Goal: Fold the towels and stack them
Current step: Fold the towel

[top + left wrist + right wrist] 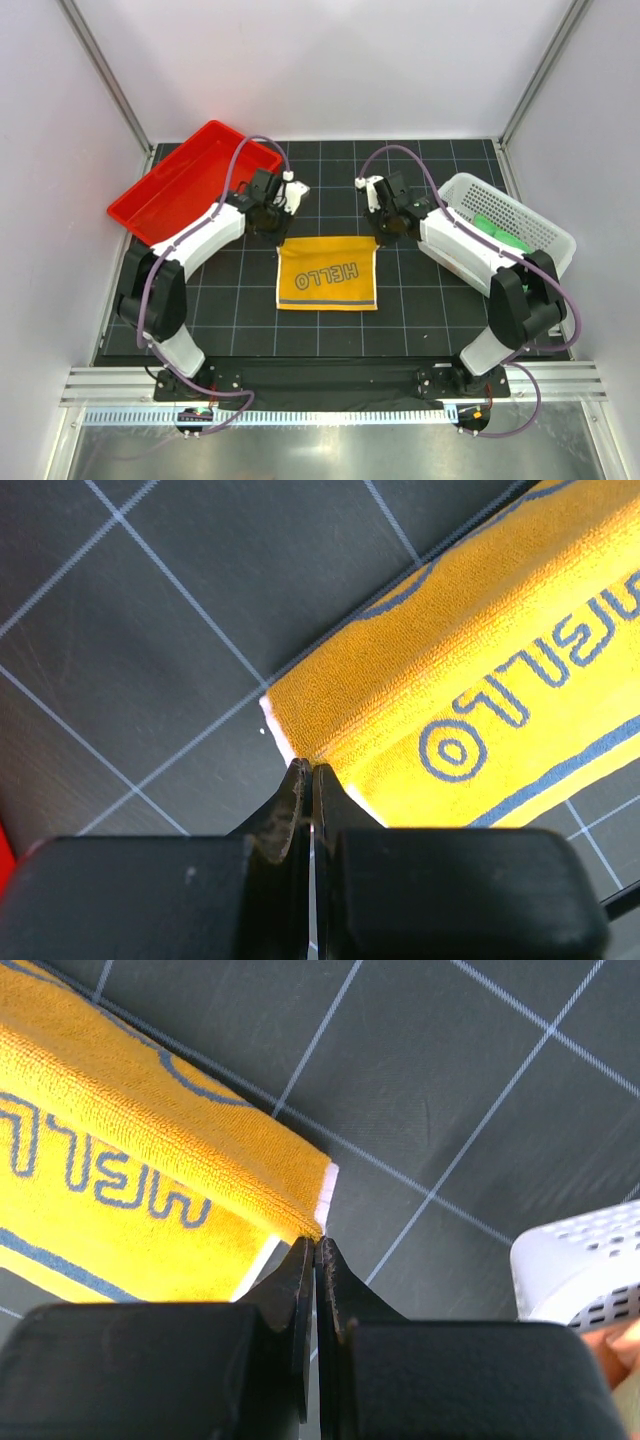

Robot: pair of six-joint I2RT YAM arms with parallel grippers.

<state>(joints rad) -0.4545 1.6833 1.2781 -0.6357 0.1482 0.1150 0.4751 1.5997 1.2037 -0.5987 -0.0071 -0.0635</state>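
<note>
The lettered half of the towel lies flat and uncovered, so I should move my right gripper back and down onto the towel's near corner [374,306] on the basket side and let go.
The yellow-orange "HELLO" towel [327,273] lies on the black grid mat in the middle, lettering up. My left gripper [284,236] is at its far left corner. In the left wrist view the jaws [311,770] are shut, pinching that corner of the towel [470,680], whose edge is rolled up off the mat. My right gripper [375,237] is at the far right corner, shut on it in the right wrist view [316,1243], with the towel [120,1160] curled over there too. The green towel [497,232] lies in the white basket. The striped towel is not clearly visible.
The red plastic tray [180,185] sits at the far left, tilted over the mat's edge. The white perforated basket [520,215] stands at the right, close to my right arm, and also shows in the right wrist view [580,1260]. White walls enclose the table.
</note>
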